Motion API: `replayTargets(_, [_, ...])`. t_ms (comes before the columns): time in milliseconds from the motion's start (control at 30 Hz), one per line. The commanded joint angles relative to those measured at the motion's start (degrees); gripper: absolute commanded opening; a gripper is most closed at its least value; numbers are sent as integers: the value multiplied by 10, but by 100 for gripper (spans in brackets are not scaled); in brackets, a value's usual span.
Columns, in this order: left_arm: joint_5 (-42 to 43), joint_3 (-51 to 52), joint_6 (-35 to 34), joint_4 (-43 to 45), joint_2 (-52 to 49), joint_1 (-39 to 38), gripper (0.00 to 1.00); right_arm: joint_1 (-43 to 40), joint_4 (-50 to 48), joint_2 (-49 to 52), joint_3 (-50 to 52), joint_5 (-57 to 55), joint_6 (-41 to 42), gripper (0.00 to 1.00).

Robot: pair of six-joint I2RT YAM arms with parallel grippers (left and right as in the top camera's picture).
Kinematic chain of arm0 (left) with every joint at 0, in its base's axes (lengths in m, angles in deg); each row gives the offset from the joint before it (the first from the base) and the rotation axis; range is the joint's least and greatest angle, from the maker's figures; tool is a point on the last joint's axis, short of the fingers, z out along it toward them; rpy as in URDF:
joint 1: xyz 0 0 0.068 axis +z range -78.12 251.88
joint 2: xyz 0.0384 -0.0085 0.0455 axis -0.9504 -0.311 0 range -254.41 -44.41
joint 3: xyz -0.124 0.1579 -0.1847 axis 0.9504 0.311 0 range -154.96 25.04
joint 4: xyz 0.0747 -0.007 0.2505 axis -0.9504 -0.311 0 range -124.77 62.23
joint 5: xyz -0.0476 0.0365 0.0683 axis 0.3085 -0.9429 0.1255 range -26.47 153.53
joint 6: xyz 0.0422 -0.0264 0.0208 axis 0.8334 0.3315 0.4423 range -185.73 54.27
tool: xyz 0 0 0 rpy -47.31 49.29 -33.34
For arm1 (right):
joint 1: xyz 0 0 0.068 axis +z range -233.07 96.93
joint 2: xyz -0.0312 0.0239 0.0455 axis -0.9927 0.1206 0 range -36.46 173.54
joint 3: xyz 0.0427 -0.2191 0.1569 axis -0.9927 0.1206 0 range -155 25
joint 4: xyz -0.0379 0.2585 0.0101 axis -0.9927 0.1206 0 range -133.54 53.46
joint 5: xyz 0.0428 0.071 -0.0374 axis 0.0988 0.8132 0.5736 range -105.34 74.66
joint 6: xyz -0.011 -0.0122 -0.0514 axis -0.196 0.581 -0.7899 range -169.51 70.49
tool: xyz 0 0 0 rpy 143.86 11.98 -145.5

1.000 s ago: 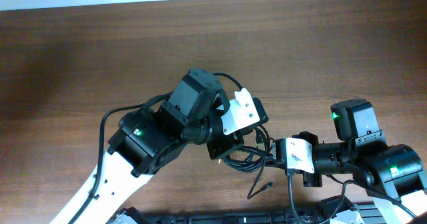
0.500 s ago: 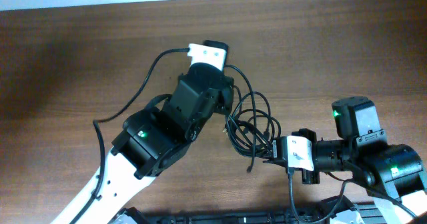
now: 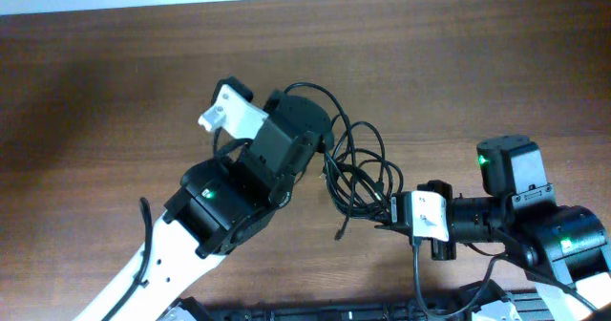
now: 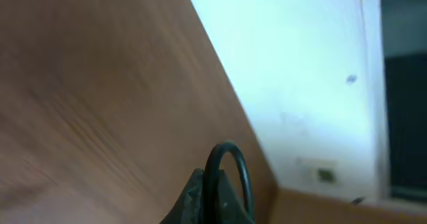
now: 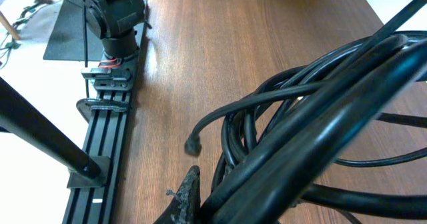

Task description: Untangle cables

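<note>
My left gripper draws back and to the left in the overhead view next, away from the tangle, then releases the loop, because it joins the bundle.
The cables are a tangle of thin black loops held up above the brown table, between the two arms. My right gripper is shut on the near right side of the tangle. In the right wrist view the bundle fills the frame and runs through the jaws. A loose plug end hangs off at the front, also seen in the right wrist view. In the left wrist view my left gripper is shut on one cable loop. From overhead the left arm hides its fingertips.
A black rail with a camera mount runs along the table's front edge, behind the right gripper; it also shows from overhead. The left gripper points at the table's far edge and a white wall.
The left gripper has swung from over the tangle up and to the left, turning as it went and drawing the loops out. The right gripper has stayed put, holding its side.
</note>
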Motion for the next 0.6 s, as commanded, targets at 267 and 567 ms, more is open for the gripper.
replayTargets(267, [-295,-10,-128,-141,25,25,0,5,-101,-5,8,-3,268,4])
replayTargets(567, [-51,-10,37,-304,25,25,0,4,-267,-5,8,-16,419,4])
